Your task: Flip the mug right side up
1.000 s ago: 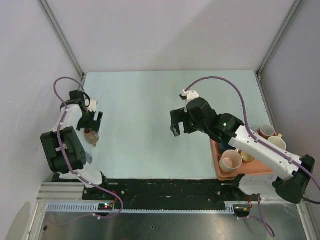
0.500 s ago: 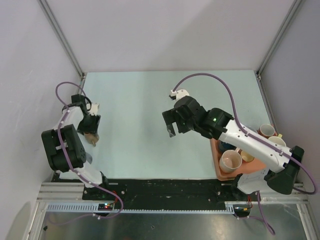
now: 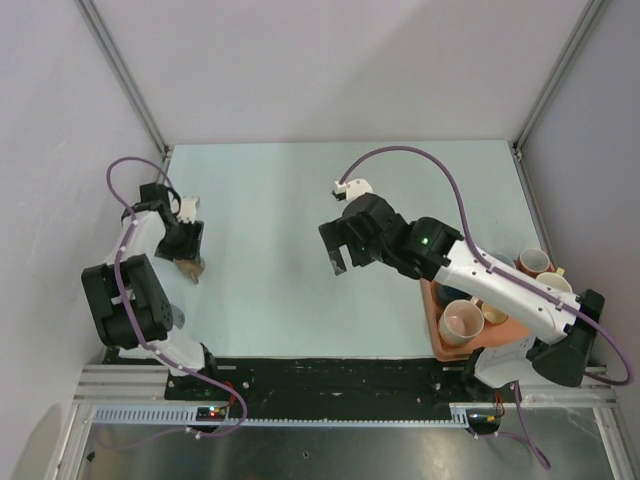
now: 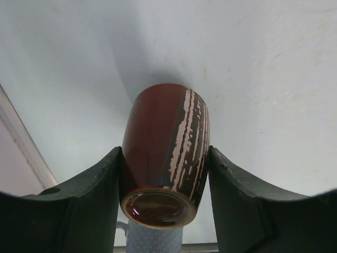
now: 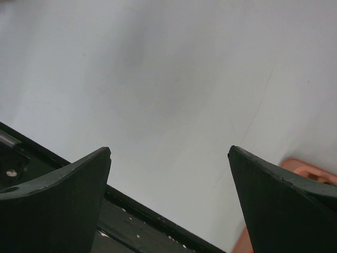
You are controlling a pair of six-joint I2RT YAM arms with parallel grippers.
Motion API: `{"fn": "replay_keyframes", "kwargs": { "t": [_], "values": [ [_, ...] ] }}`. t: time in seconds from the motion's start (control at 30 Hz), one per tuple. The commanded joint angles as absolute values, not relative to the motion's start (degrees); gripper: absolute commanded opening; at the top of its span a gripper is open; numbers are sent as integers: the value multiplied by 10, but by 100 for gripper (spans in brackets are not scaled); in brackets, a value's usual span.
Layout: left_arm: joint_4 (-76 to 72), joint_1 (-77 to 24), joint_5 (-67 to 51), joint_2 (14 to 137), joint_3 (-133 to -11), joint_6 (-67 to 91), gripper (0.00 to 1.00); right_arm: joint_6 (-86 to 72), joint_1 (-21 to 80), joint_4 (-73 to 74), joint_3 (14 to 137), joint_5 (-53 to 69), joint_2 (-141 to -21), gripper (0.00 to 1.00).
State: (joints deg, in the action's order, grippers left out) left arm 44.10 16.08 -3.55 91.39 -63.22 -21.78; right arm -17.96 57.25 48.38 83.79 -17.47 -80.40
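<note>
My right gripper should go up and tilt onto the open end of the brown mug (image 3: pixel 192 266) next, because the held mug lies to its left in the top view.
A brown mug (image 4: pixel 166 142) with cream streaks sits between the fingers of my left gripper (image 4: pixel 164 174), which is shut on its sides. Its glazed base faces the wrist camera and its mouth points away toward the tabletop. From above, the mug (image 3: pixel 192 266) shows just under the left gripper (image 3: pixel 186 250) near the table's left edge. My right gripper (image 3: pixel 342 258) hangs over the middle of the table, well away from the mug. It is open with nothing between its fingers (image 5: pixel 79 179).
An orange tray (image 3: pixel 437 322) at the right front holds several upright mugs, one cream (image 3: pixel 462 325). A blue-grey patterned mug (image 4: pixel 150 241) stands just in front of the held one. The black front rail (image 3: pixel 330 372) runs along the near edge.
The left gripper closed from wide open onto the brown mug and shifted slightly. The right arm swung left toward the table's middle, still open.
</note>
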Motion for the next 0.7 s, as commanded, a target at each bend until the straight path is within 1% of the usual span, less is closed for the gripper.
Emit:
{"fn": "replay_keyframes", "kwargs": {
  "t": [0.0,0.23,0.4,0.57,0.67],
  "values": [
    [429,128,-115,871,-682,-190,0,-195,570,370,814,-148,-768,100],
    [431,36,-176,886,-721,-149,0,-259,539,198,738,-26,-786,99],
    [432,-24,-217,895,-761,-116,0,-288,524,99,718,45,-829,99],
    [435,-55,-294,867,-813,-72,0,-364,482,-35,680,153,-842,99],
    [436,-61,-350,843,-856,-31,0,-391,465,-109,656,183,-830,99]
  ]
}}
